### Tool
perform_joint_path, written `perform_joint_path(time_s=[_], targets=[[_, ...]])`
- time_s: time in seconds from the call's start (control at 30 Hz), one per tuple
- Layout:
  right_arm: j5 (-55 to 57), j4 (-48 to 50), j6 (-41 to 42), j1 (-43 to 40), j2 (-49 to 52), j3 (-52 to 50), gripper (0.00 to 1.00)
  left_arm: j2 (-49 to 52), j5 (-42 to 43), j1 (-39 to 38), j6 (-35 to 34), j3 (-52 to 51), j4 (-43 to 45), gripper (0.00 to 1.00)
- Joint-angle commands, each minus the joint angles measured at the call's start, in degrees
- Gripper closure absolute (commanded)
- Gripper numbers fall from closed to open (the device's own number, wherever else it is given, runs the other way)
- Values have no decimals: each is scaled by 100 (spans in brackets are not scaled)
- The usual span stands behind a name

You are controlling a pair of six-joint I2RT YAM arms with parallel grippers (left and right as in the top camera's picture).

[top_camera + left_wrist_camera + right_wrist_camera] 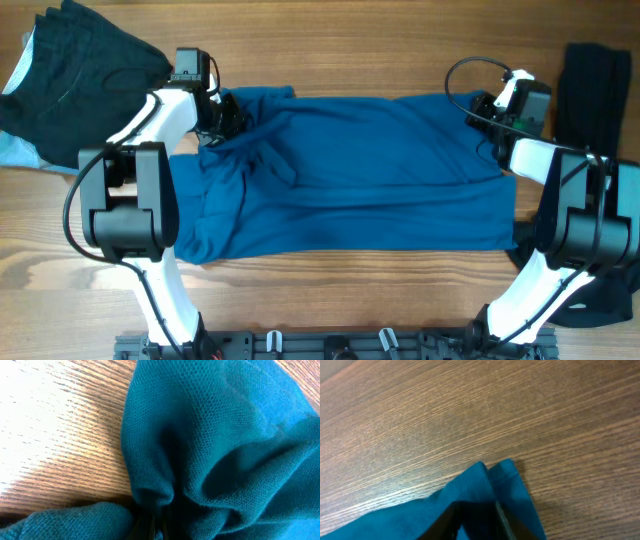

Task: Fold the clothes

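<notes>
My left gripper lifts the bunched cloth next, brings it back toward the shirt's near edge, then lowers and releases it.
A teal blue shirt [350, 170] lies spread across the middle of the wooden table, folded over lengthwise. My left gripper [222, 118] is shut on a bunched part of the shirt near its far left corner; in the left wrist view the cloth [210, 450] gathers into the jaws [155, 527]. My right gripper [486, 113] is closing on the shirt's far right corner; in the right wrist view the doubled corner [500, 480] sticks out past the dark fingers [475, 520].
A dark green garment [80, 70] lies heaped at the far left over a pale blue piece [20, 150]. A black garment [600, 90] lies at the far right. Bare wood [350, 50] runs along the far edge.
</notes>
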Motion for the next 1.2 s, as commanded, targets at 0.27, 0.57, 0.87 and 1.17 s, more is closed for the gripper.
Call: perform_joint_path(time_s=[0.27, 0.57, 0.87, 1.17], targets=[[131, -682, 28, -111, -612, 144, 96, -472, -26, 116, -7, -59, 509, 96], [179, -3279, 26, -638, -2863, 192, 96, -1679, -28, 291, -4, -59, -568, 96], [758, -5582, -179, -1237, -3167, 192, 96, -1749, -177, 750, -4, -61, -2723, 96], [592, -6107, -428, -1279, -3145, 186, 96, -2087, 1617, 1226, 874, -61, -2417, 96]])
